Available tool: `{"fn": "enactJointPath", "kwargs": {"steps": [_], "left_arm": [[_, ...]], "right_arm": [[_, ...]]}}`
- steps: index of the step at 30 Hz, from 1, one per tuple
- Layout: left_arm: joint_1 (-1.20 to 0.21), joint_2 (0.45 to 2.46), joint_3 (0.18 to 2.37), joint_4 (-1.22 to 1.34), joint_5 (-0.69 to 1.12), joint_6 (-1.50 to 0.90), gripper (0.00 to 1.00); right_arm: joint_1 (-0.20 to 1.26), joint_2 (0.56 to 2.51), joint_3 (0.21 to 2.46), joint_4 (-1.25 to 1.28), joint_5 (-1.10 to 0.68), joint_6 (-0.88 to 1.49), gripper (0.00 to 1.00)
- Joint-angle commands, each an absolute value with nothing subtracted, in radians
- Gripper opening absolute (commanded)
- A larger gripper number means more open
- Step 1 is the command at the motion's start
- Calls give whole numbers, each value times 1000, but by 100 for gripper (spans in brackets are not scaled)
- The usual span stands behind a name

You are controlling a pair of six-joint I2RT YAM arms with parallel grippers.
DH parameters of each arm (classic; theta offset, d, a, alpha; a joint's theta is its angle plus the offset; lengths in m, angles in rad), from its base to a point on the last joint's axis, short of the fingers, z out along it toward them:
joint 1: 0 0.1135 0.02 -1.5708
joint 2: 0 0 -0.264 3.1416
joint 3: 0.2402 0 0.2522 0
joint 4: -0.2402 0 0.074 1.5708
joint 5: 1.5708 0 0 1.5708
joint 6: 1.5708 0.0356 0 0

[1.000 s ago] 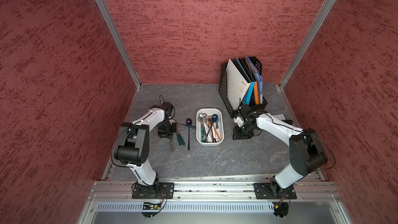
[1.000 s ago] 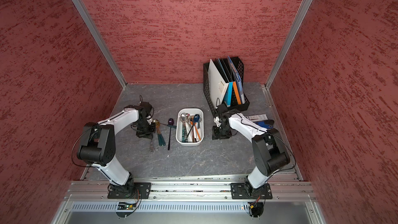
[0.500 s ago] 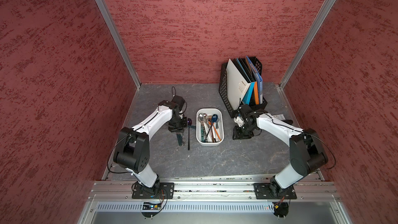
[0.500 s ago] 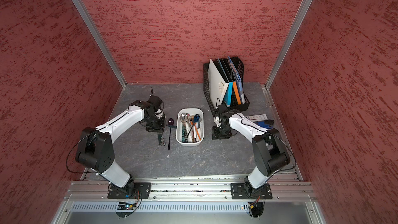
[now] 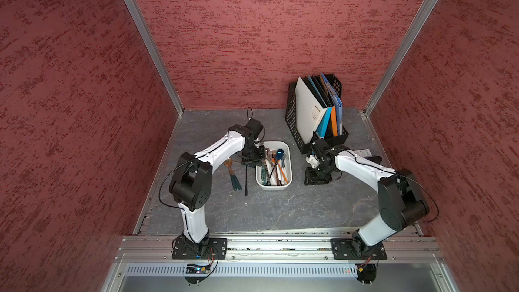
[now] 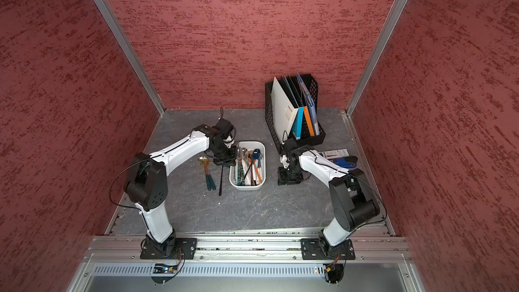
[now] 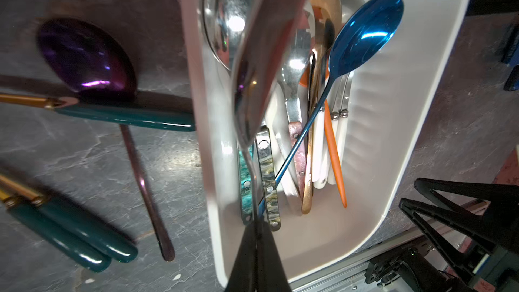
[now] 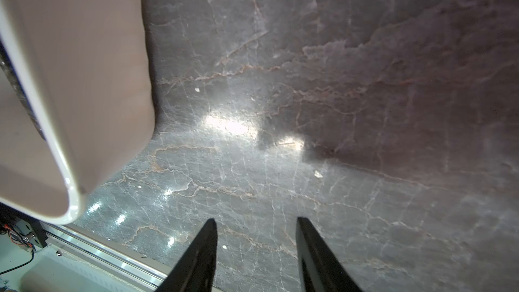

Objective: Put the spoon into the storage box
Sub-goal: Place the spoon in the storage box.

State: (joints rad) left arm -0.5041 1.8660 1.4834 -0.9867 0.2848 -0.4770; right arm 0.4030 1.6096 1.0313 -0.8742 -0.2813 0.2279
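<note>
Next, my left gripper moves down past the storage box's rim toward the patterned spoon handles inside and releases the metal spoon, which still hangs above them.
My left gripper [image 7: 256,221] is shut on the thin handle of a shiny metal spoon [image 7: 247,102]. That spoon hangs blurred and close to the lens over the left side of the white storage box [image 7: 393,141]. In both top views the left gripper [image 5: 256,160] [image 6: 225,159] sits at the left rim of the storage box [image 5: 273,188] [image 6: 245,187], which holds several spoons, among them a blue one [image 7: 365,32]. My right gripper [image 8: 255,221] [image 5: 316,176] stands open over bare table, just right of the storage box [image 8: 84,85].
Left of the box, a purple spoon [image 7: 84,57] [image 5: 246,181] and gold spoons with teal handles [image 7: 70,234] [image 5: 235,181] lie on the grey table. A black file rack [image 5: 293,113] with folders stands at the back right. A blue object [image 6: 341,162] lies by the right wall.
My left arm has swung right from the loose spoons to the box's left rim, its gripper shut throughout. The right arm has moved slightly toward the front.
</note>
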Motion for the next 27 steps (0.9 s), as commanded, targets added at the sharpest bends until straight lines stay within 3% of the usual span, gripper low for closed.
{"fn": "enactJointPath", "kwargs": {"steps": [1,19,23,27], "left_arm": [[-521,1882,1508,-952,307,-513,0],[-542,2025,1530,-912,312,-535,1],[-543,2032,1524,-908,311,-535,6],[-547,2012,1526,-904,297,-532,20]], "right_arm": [[402,1585,1025,-853,-290,222,48],[402,1583,1014,-853,-282,217,48],[402,1579,1014,-857,-282,221,48],[402,1571,1018,-869,-272,223,48]]}}
